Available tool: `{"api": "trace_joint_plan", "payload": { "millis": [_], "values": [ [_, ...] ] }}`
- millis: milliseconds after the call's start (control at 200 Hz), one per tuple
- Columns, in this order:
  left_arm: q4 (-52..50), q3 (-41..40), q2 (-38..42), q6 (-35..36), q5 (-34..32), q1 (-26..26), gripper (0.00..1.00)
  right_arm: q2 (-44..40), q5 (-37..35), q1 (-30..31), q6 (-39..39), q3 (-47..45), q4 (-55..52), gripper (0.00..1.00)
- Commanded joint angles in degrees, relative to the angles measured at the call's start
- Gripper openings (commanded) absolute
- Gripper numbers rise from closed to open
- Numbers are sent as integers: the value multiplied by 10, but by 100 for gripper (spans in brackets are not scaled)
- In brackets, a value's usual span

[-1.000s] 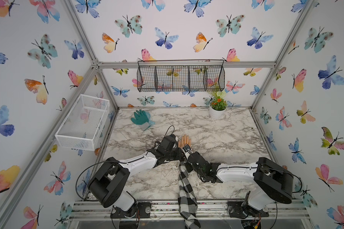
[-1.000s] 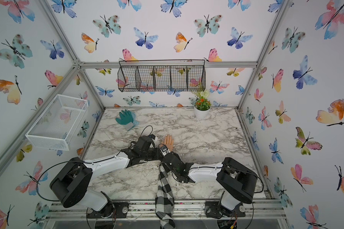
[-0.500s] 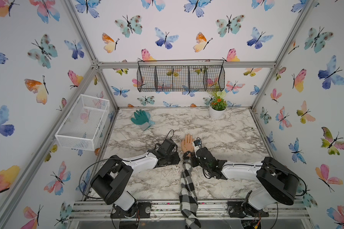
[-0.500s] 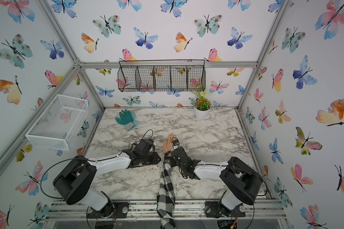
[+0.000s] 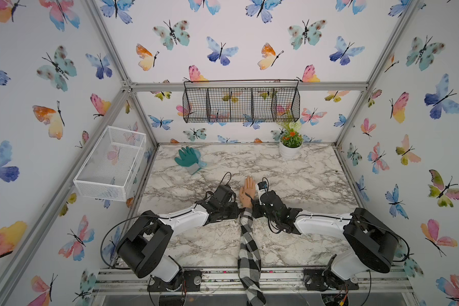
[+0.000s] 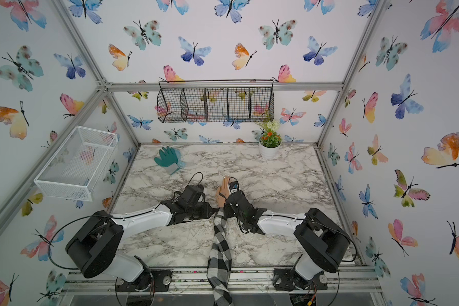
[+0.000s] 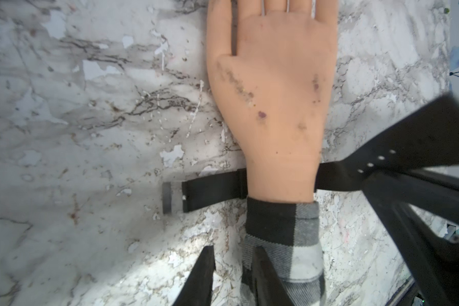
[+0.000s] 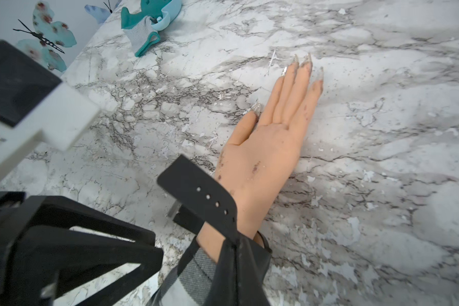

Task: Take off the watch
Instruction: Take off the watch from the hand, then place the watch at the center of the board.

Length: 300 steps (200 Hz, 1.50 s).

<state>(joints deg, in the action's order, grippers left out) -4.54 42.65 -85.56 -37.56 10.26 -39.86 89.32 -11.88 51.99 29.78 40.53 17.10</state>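
The buckle end lies unfastened, so my right gripper should move sideways away from the wrist and release the holed end on the bare tabletop [image 5: 292,200] beside the hand.
The mannequin hand [image 5: 247,189] lies palm down on the marble table [image 5: 302,185], with a checked sleeve [image 5: 248,238] behind it. The watch [image 7: 212,190] is a black strap running flat under the wrist, and its dial does not show. Its buckle end lies on the table on one side. The holed end [image 8: 204,196] rises on the other side into my right gripper [image 8: 233,246], which is shut on it beside the wrist [image 5: 254,206]. My left gripper [image 7: 233,265] sits low at the sleeve's other side [image 5: 237,211]. Its jaws are narrowly open, and one finger [image 7: 265,278] lies over the sleeve's edge.
A green glove [image 5: 188,159] lies at the back left of the table, and a potted plant [image 5: 290,144] stands at the back right. A white wire basket [image 5: 112,161] hangs on the left wall. A black wire basket [image 5: 241,104] hangs on the back wall.
A second ago both grippers were bunched over the wrist. The left has drawn back to the sleeve's left side. The right has swung to the hand's right side.
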Motion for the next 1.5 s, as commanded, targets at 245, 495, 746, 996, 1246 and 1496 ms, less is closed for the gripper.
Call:
{"api": "trace_joint_plan", "payload": {
  "millis": [245,495,746,996,1246,1496],
  "values": [
    [6,37,20,-1,-8,3,29,-52,-47,-3,9,0,-10,3],
    [4,28,27,-1,-9,3,29,-88,-99,-37,0,0,-59,3],
    [-2,23,35,1,-15,8,29,-131,-96,-136,-8,-49,-68,3],
    [-14,30,50,6,-23,19,30,-130,-76,-184,0,-111,-46,3],
    [-45,51,80,20,-37,51,30,-178,-114,-197,26,-151,-67,39],
    [-87,76,115,40,-64,97,38,-241,-147,-241,26,-145,-121,81]
  ]
}}
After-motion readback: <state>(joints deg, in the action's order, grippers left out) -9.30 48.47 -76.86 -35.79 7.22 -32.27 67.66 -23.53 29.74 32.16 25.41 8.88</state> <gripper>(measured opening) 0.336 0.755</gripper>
